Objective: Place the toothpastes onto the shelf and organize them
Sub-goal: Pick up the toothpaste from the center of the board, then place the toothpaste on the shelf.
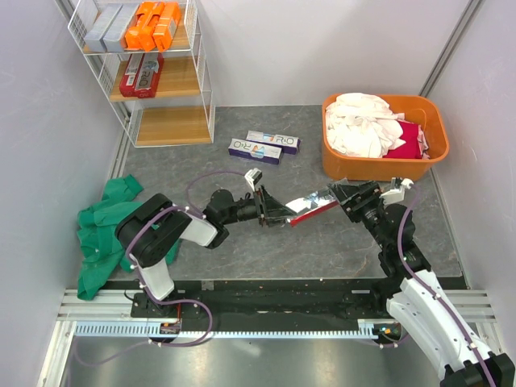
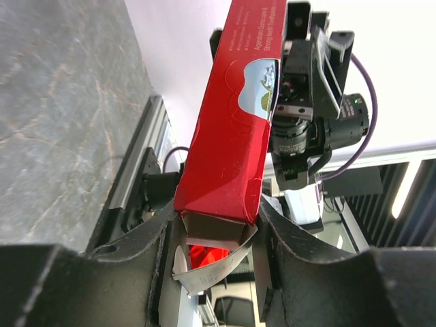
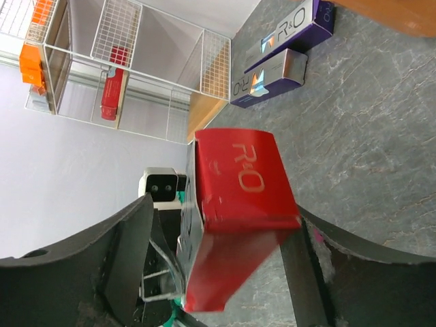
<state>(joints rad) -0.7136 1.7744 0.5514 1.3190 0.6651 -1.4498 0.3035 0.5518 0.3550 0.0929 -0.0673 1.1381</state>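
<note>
My left gripper swings outward next, turning the carton toward the shelf (image 1: 201, 81), and releases it there, since bare wood remains beside the middle board's red cartons.
A red toothpaste carton (image 1: 310, 208) hangs above the grey floor mat between both arms. My left gripper (image 1: 278, 214) is shut on one end of it; in the left wrist view the carton (image 2: 231, 136) sits pinched between the jaws (image 2: 216, 235), its end flap open. My right gripper (image 1: 337, 196) is open around the other end (image 3: 238, 204), with a gap between carton and one finger (image 3: 129, 245). Two white/purple toothpastes (image 1: 264, 147) lie on the mat. The shelf (image 1: 201, 81) holds silver-grey (image 1: 109, 26) and orange cartons (image 1: 151, 24) on top, red ones (image 1: 141, 74) on the middle board.
An orange tub (image 1: 385, 137) of white and red laundry stands at the back right. A green cloth (image 1: 105, 226) lies crumpled at the left wall. The shelf's bottom board (image 1: 171, 125) is bare. Walls close in on both sides.
</note>
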